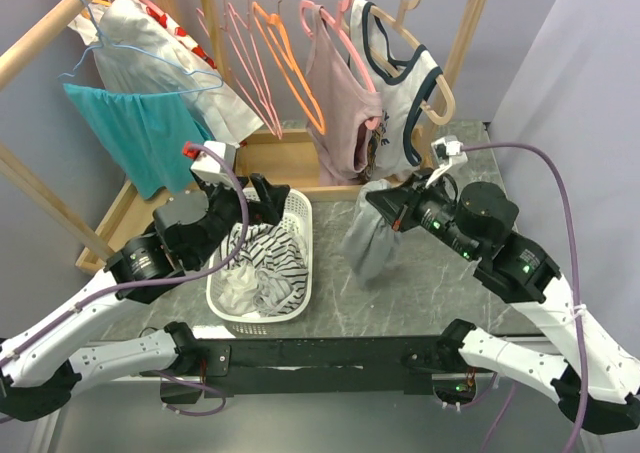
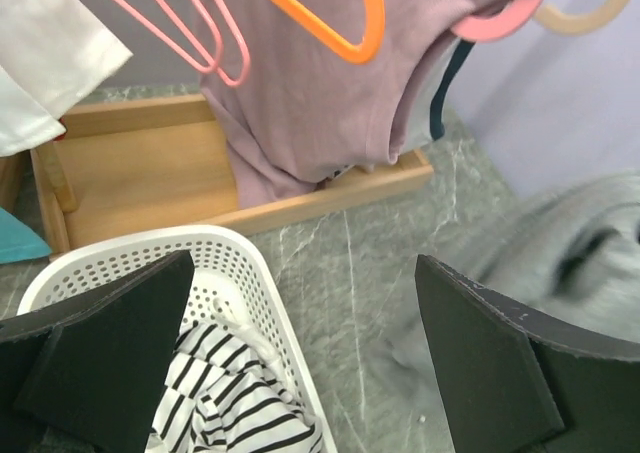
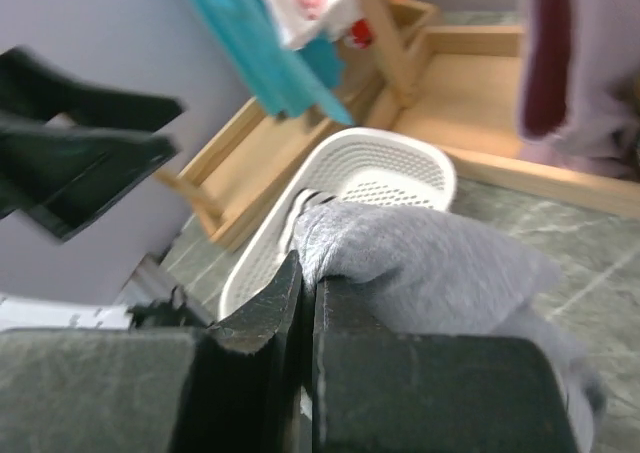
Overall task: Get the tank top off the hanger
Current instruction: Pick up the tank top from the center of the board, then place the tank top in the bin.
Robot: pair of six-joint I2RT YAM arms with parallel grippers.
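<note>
My right gripper should carry the grey garment (image 1: 370, 243) over, lower it and let it go, because the basket holding clothing (image 1: 282, 245) is below my gripper and to its left in the top view.
A mauve tank top (image 1: 340, 103) hangs on a pink hanger (image 1: 335, 23) on the wooden rail; it also fills the top of the left wrist view (image 2: 310, 93). Beside it a white tank top with navy trim (image 1: 405, 103) hangs on a beige hanger (image 1: 441, 100). My right gripper (image 1: 378, 201) (image 3: 308, 273) is shut on a fold of a grey garment (image 1: 370, 243) (image 3: 430, 258), which droops below it toward the table and is on no hanger. My left gripper (image 1: 268, 195) (image 2: 305, 273) is open over the basket's right rim, holding nothing.
A white perforated basket (image 1: 215, 293) (image 2: 250, 243) (image 3: 400, 138) holds striped clothing (image 1: 265, 258). The wooden rack's base tray (image 1: 280, 158) lies behind it. An orange hanger (image 1: 295, 63), bare pink hangers (image 1: 240, 53) and a teal garment (image 1: 140, 123) hang on the left.
</note>
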